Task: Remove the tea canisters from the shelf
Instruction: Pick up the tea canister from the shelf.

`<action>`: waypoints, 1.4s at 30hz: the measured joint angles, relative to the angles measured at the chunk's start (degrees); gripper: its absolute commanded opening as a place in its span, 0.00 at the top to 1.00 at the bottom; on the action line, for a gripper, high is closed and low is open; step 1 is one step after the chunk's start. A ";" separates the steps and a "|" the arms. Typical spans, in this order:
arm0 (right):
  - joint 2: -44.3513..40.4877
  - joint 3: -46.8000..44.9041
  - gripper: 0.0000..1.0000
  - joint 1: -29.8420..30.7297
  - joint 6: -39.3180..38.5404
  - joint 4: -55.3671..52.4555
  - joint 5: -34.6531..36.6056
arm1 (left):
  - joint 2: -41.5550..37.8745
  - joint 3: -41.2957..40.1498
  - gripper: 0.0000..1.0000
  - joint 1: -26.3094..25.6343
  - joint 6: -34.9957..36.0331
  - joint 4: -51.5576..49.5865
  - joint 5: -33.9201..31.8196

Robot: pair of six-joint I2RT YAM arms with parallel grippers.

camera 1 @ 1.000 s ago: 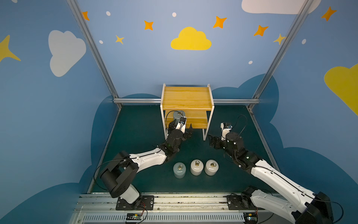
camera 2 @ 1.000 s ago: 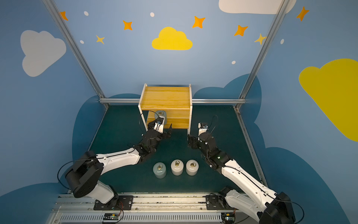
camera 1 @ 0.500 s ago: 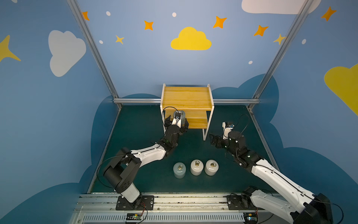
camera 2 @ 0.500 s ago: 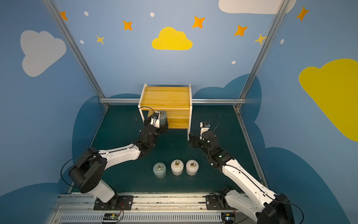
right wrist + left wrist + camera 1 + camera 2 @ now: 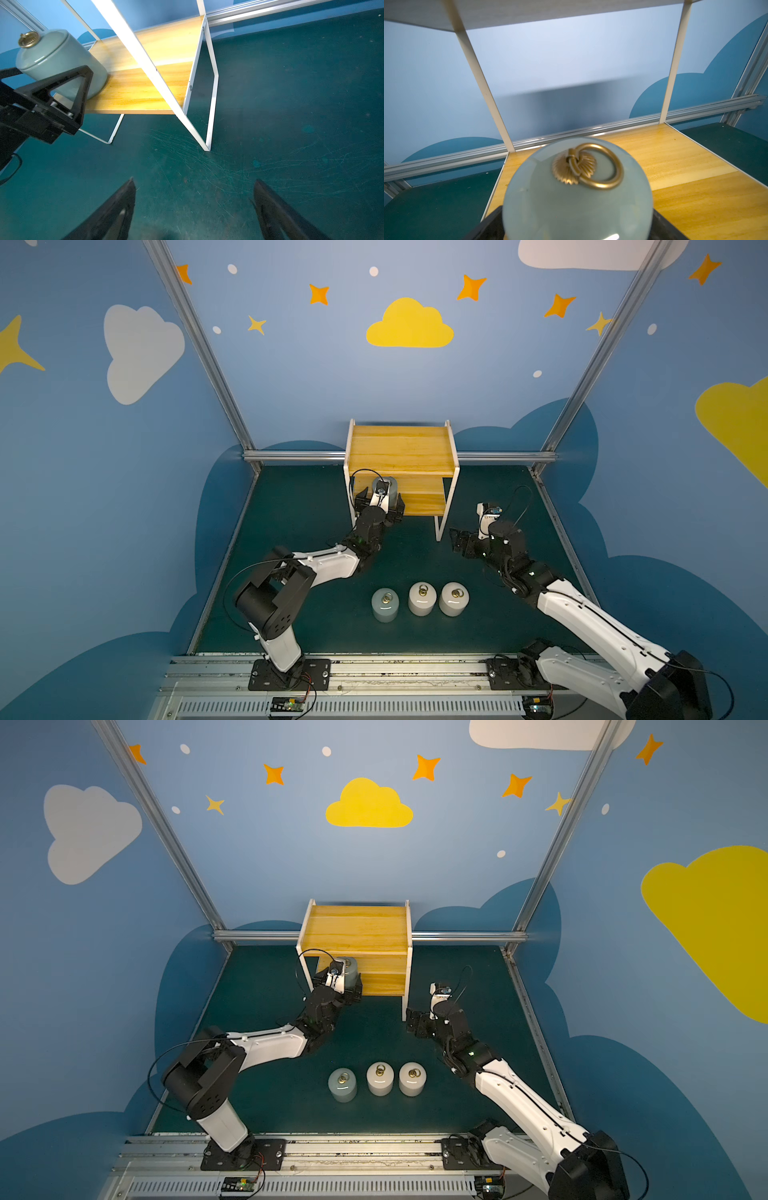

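The pale grey-blue tea canister is already between my open fingers. My left gripper will slide slightly outward around the canister's round body [image 5: 392,490] [image 5: 578,218] and close there.
The shelf [image 5: 401,445] stands at the back of the mat. One pale grey-blue tea canister [image 5: 390,485] is upright on the left end of its lower board [image 5: 145,89]. My left gripper [image 5: 380,497] reaches in from the front, open, with a black finger [image 5: 83,83] on each side of that canister [image 5: 577,197]; I cannot tell whether they touch it. Three more canisters stand in a row on the mat: a grey-blue one [image 5: 385,605] and two white ones [image 5: 422,599] [image 5: 454,598]. My right gripper [image 5: 457,545] hangs open and empty over the mat [image 5: 194,182] beside the shelf's right front leg.
The shelf's white front leg [image 5: 439,526] is just left of my right gripper. An aluminium bar [image 5: 291,455] runs along the back wall behind the shelf. The arms' base rail [image 5: 374,672] spans the front edge. Blue walls close in both sides.
My left gripper has pushed forward into the shelf's lower tier, and its open jaws now straddle the grey-blue canister. The right arm has hardly moved.
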 measured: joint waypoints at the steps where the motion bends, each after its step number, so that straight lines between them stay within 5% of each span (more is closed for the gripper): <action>1: 0.00 -0.02 0.09 -0.04 0.00 0.00 -0.02 | 0.11 0.00 0.00 0.15 0.00 0.24 0.13; 25: 1.55 -0.55 0.09 -0.37 1.25 0.17 -1.55 | 4.28 2.82 0.02 2.64 -0.24 3.96 3.80; 42: 1.64 -0.55 0.09 -0.37 1.66 0.22 -1.88 | 4.61 2.45 0.23 3.08 -0.44 5.40 7.45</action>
